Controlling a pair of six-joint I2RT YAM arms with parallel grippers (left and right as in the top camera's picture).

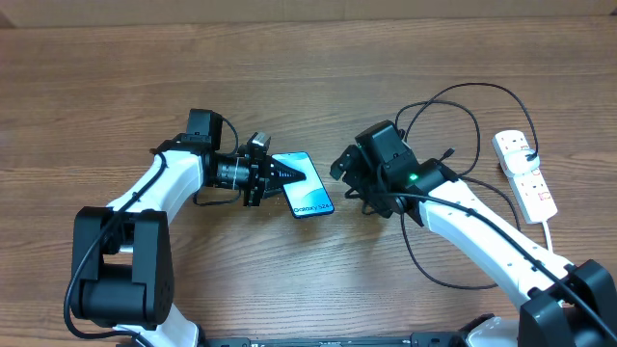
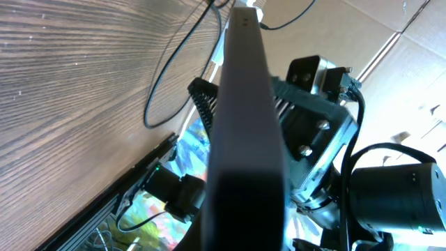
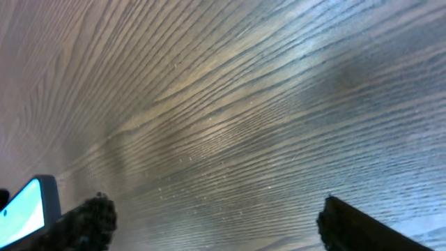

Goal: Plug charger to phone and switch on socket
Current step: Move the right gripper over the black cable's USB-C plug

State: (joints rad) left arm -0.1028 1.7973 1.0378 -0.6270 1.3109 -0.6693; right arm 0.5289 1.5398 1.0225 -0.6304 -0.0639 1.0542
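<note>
The robot's right gripper should move away from the phone toward the cable's loops by the socket strip (image 1: 525, 173), down to the charger's connector.
The phone (image 1: 310, 188), light blue screen up, is held at its left end by my left gripper (image 1: 281, 176), which is shut on it. In the left wrist view the phone (image 2: 244, 104) shows edge-on as a dark bar. My right gripper (image 1: 344, 171) is just right of the phone, open and empty. Its two fingers (image 3: 216, 213) are spread over bare table, with a corner of the phone (image 3: 28, 209) at lower left. The charger cable (image 1: 461, 96) lies looped behind the right arm; its black tip shows just beyond the arm, near the gripper. The white socket strip (image 1: 525, 173) lies at the far right.
The socket's white cord (image 1: 549, 226) runs toward the front right edge. Part of the black cable passes under the right arm (image 1: 482, 226). The right arm's wrist (image 2: 313, 97) fills the space beyond the phone in the left wrist view.
</note>
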